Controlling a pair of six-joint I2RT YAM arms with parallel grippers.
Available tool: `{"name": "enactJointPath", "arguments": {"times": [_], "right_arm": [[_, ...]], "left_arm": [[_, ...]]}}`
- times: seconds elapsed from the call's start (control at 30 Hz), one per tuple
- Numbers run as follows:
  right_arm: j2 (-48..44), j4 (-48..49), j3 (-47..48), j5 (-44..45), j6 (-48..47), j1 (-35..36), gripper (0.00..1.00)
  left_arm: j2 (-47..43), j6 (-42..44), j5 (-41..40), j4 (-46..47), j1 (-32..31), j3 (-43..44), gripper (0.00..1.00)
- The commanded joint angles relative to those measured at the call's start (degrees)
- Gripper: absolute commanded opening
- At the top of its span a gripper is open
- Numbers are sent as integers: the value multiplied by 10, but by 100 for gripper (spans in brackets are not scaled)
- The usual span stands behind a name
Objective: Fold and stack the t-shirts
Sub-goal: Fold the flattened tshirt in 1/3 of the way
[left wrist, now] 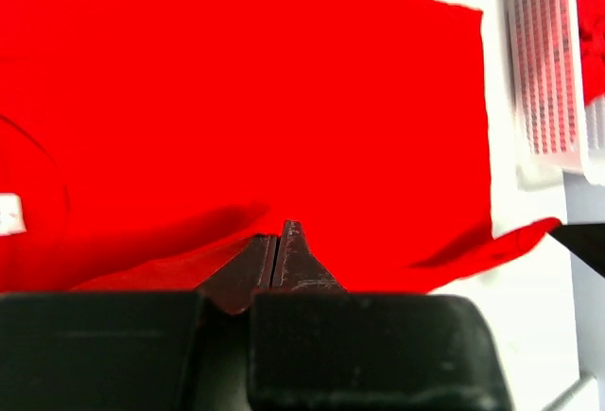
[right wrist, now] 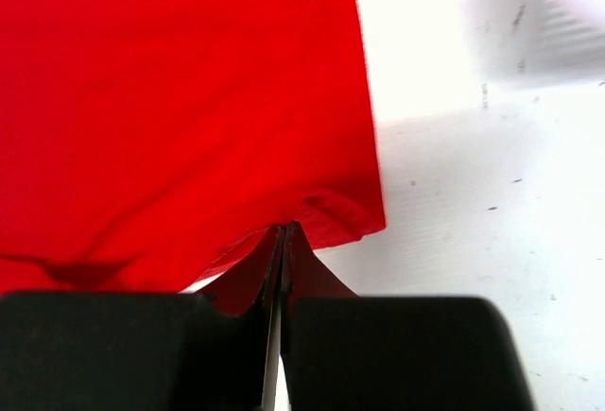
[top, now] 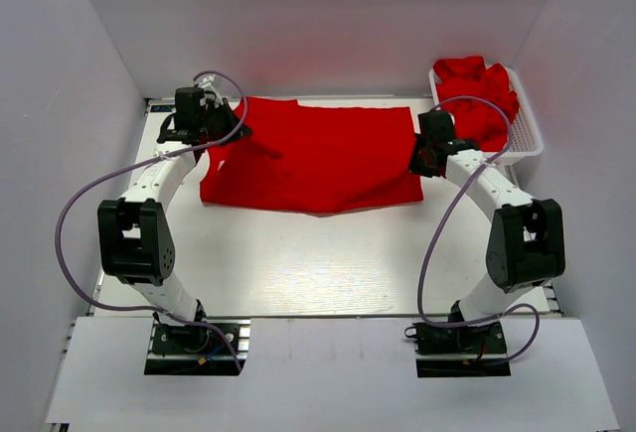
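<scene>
Next I will draw my left gripper outward to release the fold near the shirt's far corner, which lies outward of that gripper, because the shirt's front edge bows.
One red t-shirt (top: 313, 154) lies spread across the back of the white table, its front edge slightly lifted and creased. My left gripper (top: 237, 127) is at the shirt's left end and is shut on a fold of the fabric (left wrist: 142, 269); in the left wrist view its jaws (left wrist: 278, 233) meet with cloth running between them. At the right end, my right gripper (top: 418, 158) is shut on the shirt's corner hem (right wrist: 340, 213), the jaws (right wrist: 286, 231) pressed together. More crumpled red t-shirts (top: 480, 94) fill the basket.
A white mesh basket (top: 528, 126) stands at the back right corner, also in the left wrist view as a basket (left wrist: 544, 80). Bare white table (top: 318, 258) stretches in front of the shirt. Grey walls close in the left, back and right.
</scene>
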Motion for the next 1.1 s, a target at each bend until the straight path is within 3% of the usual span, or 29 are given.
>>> {"name": "enactJointPath", "arguments": {"times": [0.0,0.3,0.47,0.83,0.93,0.97,1.03,1.07], "right_arm": [[16,-24,48,33,-8,-6,0],[44,-32,77,35,-13,-23,0],[62,-36,92,30,-16,-30,0],[106,6,108,21,-25,-45,0],[155,10,137,4,-22,-52,0],[163,9,159,2,-25,-59,7],[196,11,175,1,-36,-59,9],[204,5,211,0,-25,-62,14]], "left_arm": [[-12,14,-42,18,6,25,0],[1,14,-105,18,12,42,0],[26,20,-100,33,17,66,0],[153,36,-78,46,17,146,0],[216,36,-84,42,22,216,0],[232,36,-90,30,22,232,0],[276,36,-102,15,27,285,31],[289,36,-102,-1,27,303,52]]}}
